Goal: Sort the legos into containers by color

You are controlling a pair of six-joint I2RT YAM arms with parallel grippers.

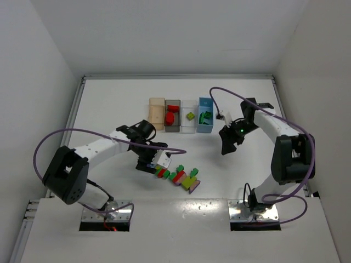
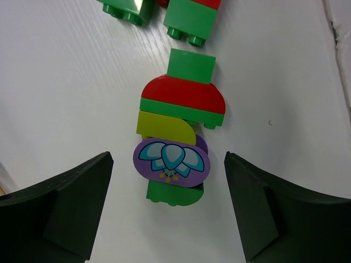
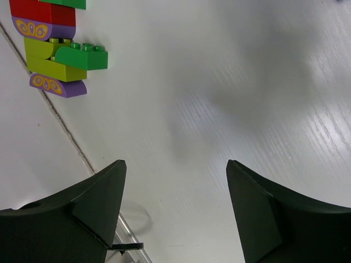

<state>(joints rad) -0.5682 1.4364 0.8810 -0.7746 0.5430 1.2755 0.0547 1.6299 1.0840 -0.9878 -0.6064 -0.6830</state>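
The purple flower-printed piece (image 2: 171, 160) lies below, between my left gripper's open fingers, so I will lower the gripper onto it next and close on its rounded ends.
A row of joined legos (image 1: 176, 174) in red, green, lime and purple lies on the table in front of the left arm. My left gripper (image 1: 149, 161) is open at the row's left end. In the left wrist view the near cluster has a purple flower-printed piece (image 2: 171, 160) over a green brick (image 2: 175, 193), with lime (image 2: 163, 126), red (image 2: 184, 94) and green bricks beyond. It lies between my open fingers (image 2: 71, 208) without touching them. My right gripper (image 1: 227, 143) is open and empty above bare table, right of the row; another cluster (image 3: 57, 57) shows at that view's top left.
The four containers stand in a row at the back centre: tan (image 1: 157, 113), dark grey (image 1: 173, 125) holding red bricks, clear (image 1: 189, 126) holding a lime brick, light blue (image 1: 205, 127) holding green bricks. White walls enclose the table.
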